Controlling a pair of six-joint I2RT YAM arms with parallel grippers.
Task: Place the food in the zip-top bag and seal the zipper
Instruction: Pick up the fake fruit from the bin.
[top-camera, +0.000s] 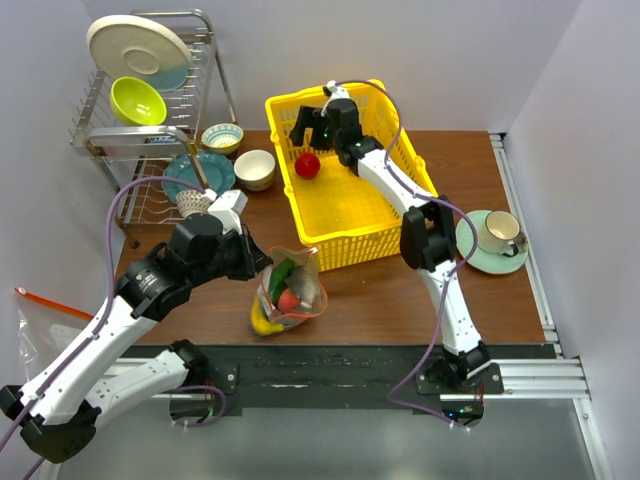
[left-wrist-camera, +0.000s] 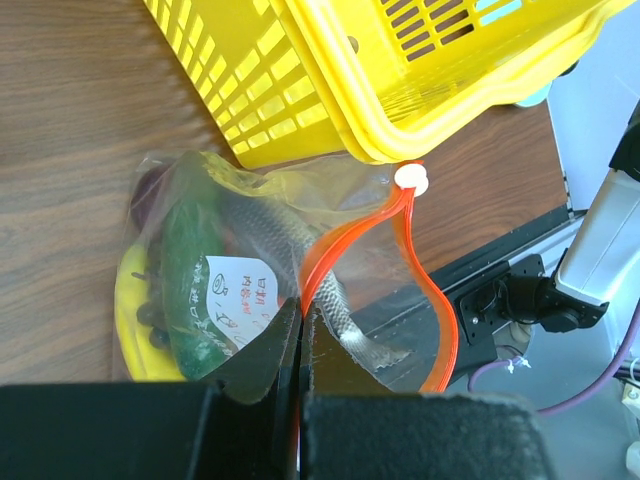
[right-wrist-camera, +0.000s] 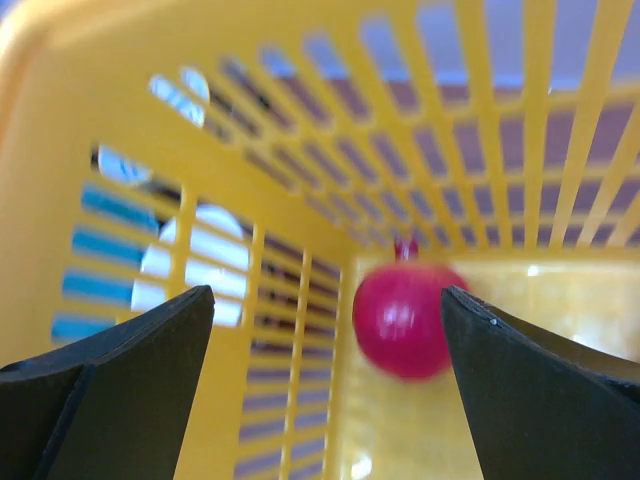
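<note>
The red pomegranate (top-camera: 307, 165) inside the basket (top-camera: 352, 215) lies below, showing between my right gripper's open fingers, so my right gripper lowers and closes around the pomegranate's sides next.
The clear zip-top bag (top-camera: 291, 292) lies on the table in front of the yellow basket (top-camera: 352, 215). It holds food: a green cucumber (left-wrist-camera: 190, 290), a yellow banana (left-wrist-camera: 133, 325), dark grapes (left-wrist-camera: 150, 192) and a grey scaly piece (left-wrist-camera: 300, 250). My left gripper (left-wrist-camera: 298, 312) is shut on the bag's mouth edge at the red-orange zipper (left-wrist-camera: 425, 270), whose mouth gapes open; its white end piece (left-wrist-camera: 411, 178) touches the basket. A red pomegranate (right-wrist-camera: 405, 318) sits inside the basket. My right gripper (right-wrist-camera: 325, 335) hangs open just above it, the pomegranate nearer the right finger.
A dish rack (top-camera: 150, 110) with plates and a green bowl stands at the back left. Bowls (top-camera: 254, 168) and a teal plate sit beside it. A cup on a saucer (top-camera: 497, 238) is at the right. Another flat clear bag (top-camera: 35, 310) lies off the table's left.
</note>
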